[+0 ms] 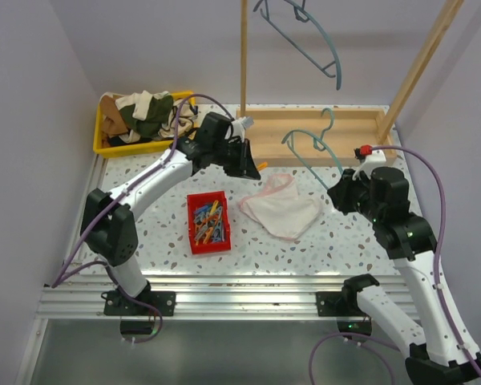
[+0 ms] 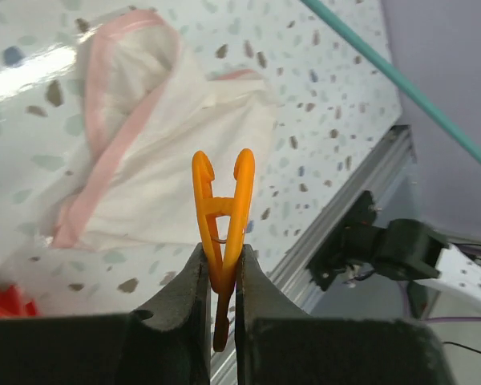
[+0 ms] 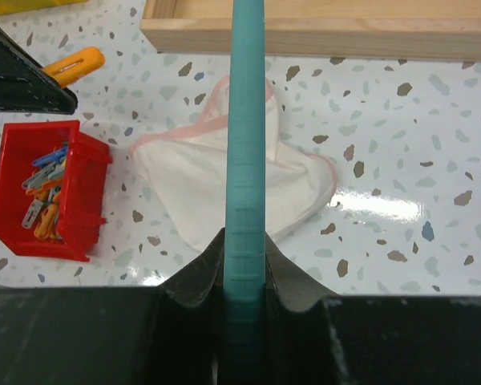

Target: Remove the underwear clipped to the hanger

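My left gripper moves back, down and to the left in the top view over the red bin [image 1: 208, 223] next, since the other clothespins already lie there.
White briefs with pale pink trim [image 1: 279, 208] lie flat on the table, free of the hanger; they also show in the left wrist view [image 2: 156, 152] and the right wrist view [image 3: 224, 188]. My right gripper [image 3: 244, 249] is shut on the teal hanger [image 3: 246, 120], held above the table right of the briefs [image 1: 313, 148]. My left gripper [image 2: 221, 265] is shut on an orange clothespin [image 2: 223, 212], above the table left of the briefs [image 1: 252, 164]. Beige black-trimmed briefs are not clearly visible.
A red bin of clothespins [image 1: 208, 222] stands left of the briefs. A yellow tray with clothes [image 1: 140, 119] sits at the back left. A wooden rack frame [image 1: 321, 128] stands behind, with a second teal hanger [image 1: 309, 32] hanging on it.
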Controlling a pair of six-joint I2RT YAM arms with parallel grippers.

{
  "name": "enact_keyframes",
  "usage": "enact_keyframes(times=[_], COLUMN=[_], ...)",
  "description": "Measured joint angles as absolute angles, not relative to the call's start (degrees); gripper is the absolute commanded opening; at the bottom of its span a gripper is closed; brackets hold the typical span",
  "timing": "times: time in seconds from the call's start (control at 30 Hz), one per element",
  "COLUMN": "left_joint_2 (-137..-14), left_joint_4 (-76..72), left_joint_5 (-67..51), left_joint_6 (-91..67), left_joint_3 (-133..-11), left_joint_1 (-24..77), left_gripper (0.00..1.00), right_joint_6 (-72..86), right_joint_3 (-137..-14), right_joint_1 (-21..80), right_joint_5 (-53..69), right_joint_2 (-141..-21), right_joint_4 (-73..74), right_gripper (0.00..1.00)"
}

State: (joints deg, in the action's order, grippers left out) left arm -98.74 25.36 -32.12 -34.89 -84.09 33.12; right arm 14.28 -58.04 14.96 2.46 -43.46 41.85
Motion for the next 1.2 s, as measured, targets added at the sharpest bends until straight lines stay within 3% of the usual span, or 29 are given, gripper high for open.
enact_keyframes(times=[0.2,0.63,0.73,0.8,0.97,1.0,1.03,1.2], left_joint_2=[-98.00,-79.79,-80.68,-81.80,-82.63,-82.63,-82.67,-82.89], left_joint_4=[39.18,50.02,49.98,49.95,49.54,49.34,49.25,49.36], left_joint_5=[-19.38,-6.79,-5.96,-5.56,-4.80,-4.60,-4.34,-3.16], left_joint_6=[-25.17,-24.82,-24.86,-24.60,-24.43,-24.34,-24.03,-24.45], left_joint_3=[-85.56,-67.59,-65.08,-63.83,-63.42,-63.42,-63.42,-64.01], left_joint_1=[32.99,31.79,31.31,31.14,31.14,31.14,31.14,31.14], left_gripper=[0.00,0.01,0.18,0.39,0.68,0.89,1.00,1.00], right_joint_6=[14.04,14.31,14.57,15.11,16.91,17.10,17.17,16.82], right_joint_3=[-58.04,-58.04,-58.19,-58.61,-60.62,-61.28,-62.11,-68.25], right_joint_1=[14.96,14.96,14.98,14.98,15.00,14.98,14.98,14.98], right_joint_5=[2.57,2.17,0.49,-1.78,-10.74,-12.12,-13.23,-16.40], right_joint_2=[-43.88,-43.75,-43.68,-43.38,-40.36,-40.01,-39.86,-44.64], right_joint_4=[44.47,47.05,48.14,49.36,50.98,51.00,51.00,48.23], right_gripper=[0.00,0.00,0.00,0.00,0.00,0.00,0.00,0.00])
